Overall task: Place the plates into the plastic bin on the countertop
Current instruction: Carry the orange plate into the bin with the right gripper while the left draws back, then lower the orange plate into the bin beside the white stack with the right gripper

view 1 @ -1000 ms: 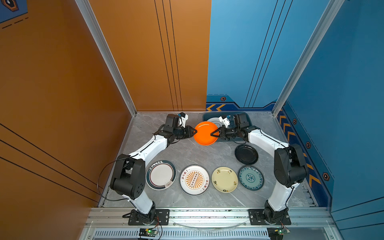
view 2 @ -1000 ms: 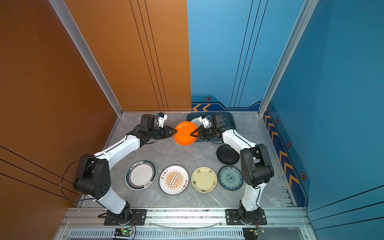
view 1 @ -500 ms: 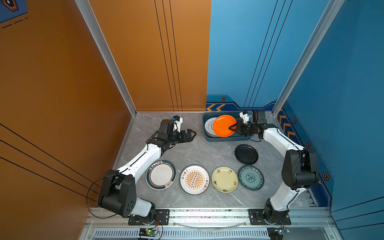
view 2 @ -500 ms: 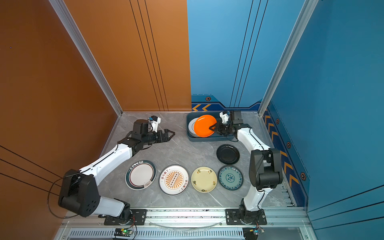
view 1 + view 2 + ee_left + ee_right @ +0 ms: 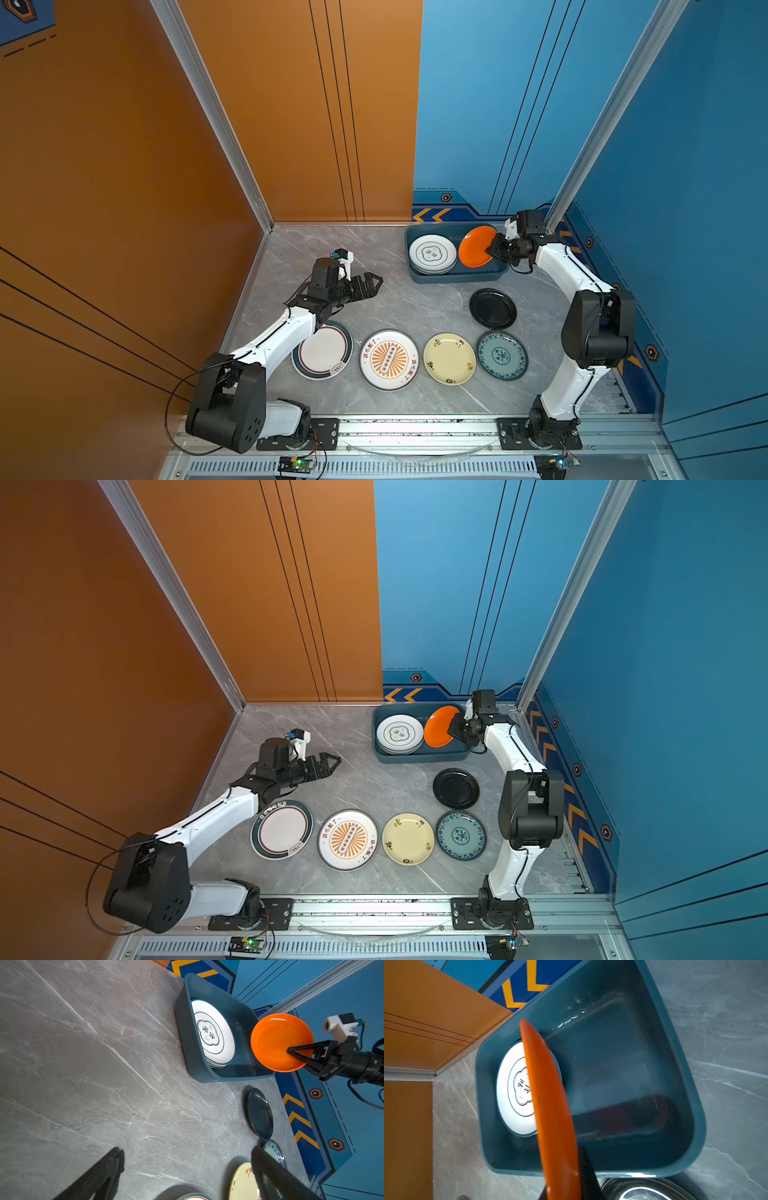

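The bin's bare bottom [image 5: 475,270] [image 5: 612,1084] beside the white stack is below my right gripper, so my right gripper should next lower the orange plate into the bin and let go of the orange plate's rim.
My right gripper [image 5: 494,249] [image 5: 566,1159] is shut on the rim of an orange plate [image 5: 476,246] [image 5: 550,1105]. It holds the plate tilted on edge above the right half of the plastic bin [image 5: 457,277] [image 5: 675,1064]. A stack of white plates [image 5: 432,254] with a cloud emblem lies in the bin's left half. My left gripper [image 5: 372,284] [image 5: 187,1150] hangs open and empty over the bare countertop [image 5: 415,299]. In front lie a white dark-rimmed plate [image 5: 326,351], a sunburst plate [image 5: 389,360], a cream plate [image 5: 449,358], a teal plate [image 5: 502,354] and a black plate [image 5: 493,308].
The bin stands at the back right, close to the blue wall. An orange wall bounds the left side. An aluminium rail [image 5: 415,424] runs along the front edge. My left forearm passes over the edge of the white dark-rimmed plate.
Both grippers held the orange plate at mid-table. The left one let go, opened and drew back left. The right one carried the plate over the bin.
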